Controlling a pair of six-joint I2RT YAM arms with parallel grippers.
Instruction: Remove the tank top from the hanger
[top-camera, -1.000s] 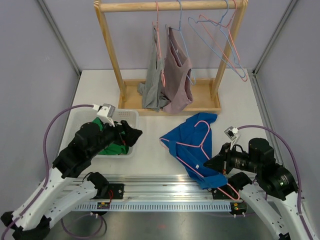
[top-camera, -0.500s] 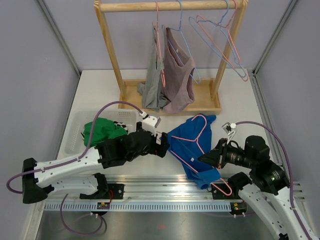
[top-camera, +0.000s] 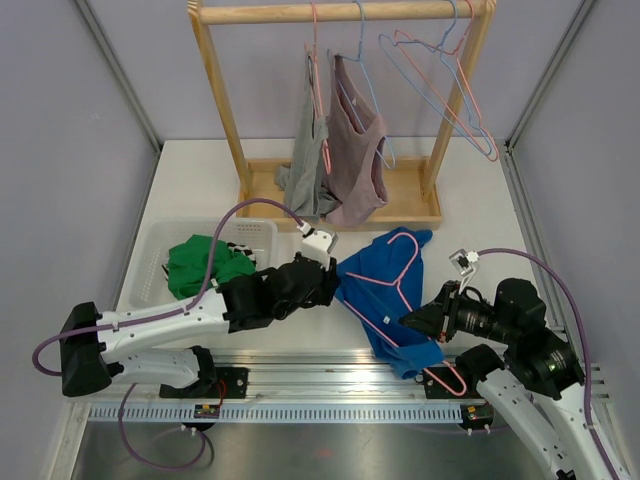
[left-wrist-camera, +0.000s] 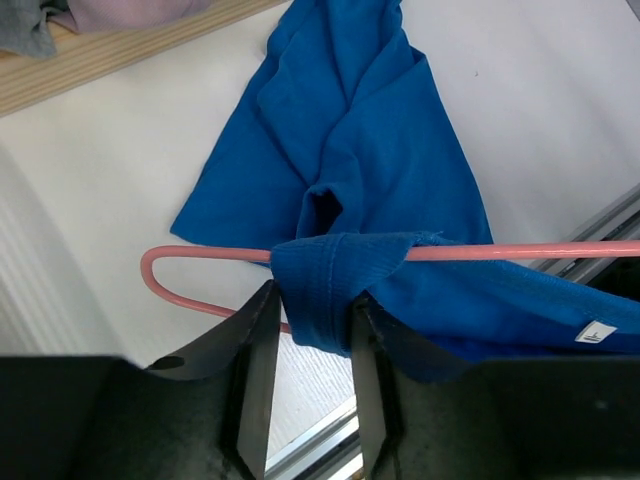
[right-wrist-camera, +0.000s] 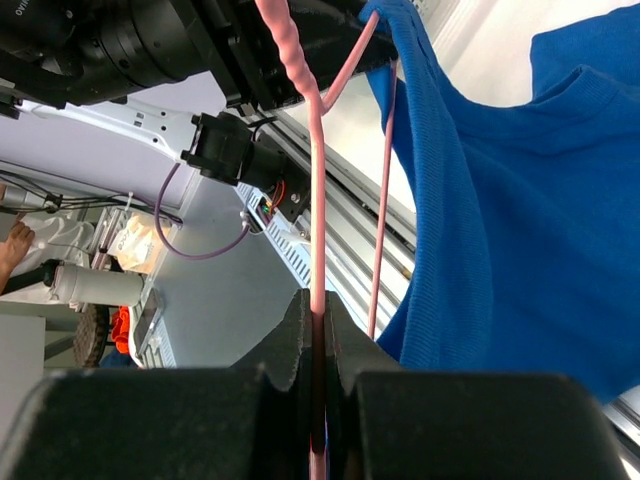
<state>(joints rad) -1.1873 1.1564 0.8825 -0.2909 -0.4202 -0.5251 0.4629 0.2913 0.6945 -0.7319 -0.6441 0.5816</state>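
Note:
The bare hangers hang on the wooden rack, so my right gripper will next lift the pink hanger outward onto the rack's top bar (top-camera: 442, 10) beside them and let go of it.
A blue tank top (top-camera: 385, 262) lies on the white table, threaded on a pink wire hanger (top-camera: 404, 262). My left gripper (top-camera: 335, 283) reaches in from the left. In the left wrist view its gripper (left-wrist-camera: 312, 300) is shut on the blue strap where the strap wraps the pink hanger bar (left-wrist-camera: 520, 250); the rest of the tank top (left-wrist-camera: 370, 150) spreads beyond. My right gripper (top-camera: 408, 320) is at the garment's lower right. In the right wrist view this gripper (right-wrist-camera: 316, 310) is shut on the hanger wire (right-wrist-camera: 317, 200), with the blue cloth (right-wrist-camera: 520, 180) hanging beside it.
A wooden rack (top-camera: 340, 12) stands at the back with a grey garment (top-camera: 308, 170), a mauve one (top-camera: 355, 165) and bare hangers (top-camera: 440, 80). A white basket (top-camera: 260, 232) at the left holds a green garment (top-camera: 205, 262). A metal rail (top-camera: 330, 375) lines the near edge.
My left arm swung from over the basket to the right, reached the tank top, and its jaws narrowed around the strap. The right gripper kept hold of the hanger, barely shifting.

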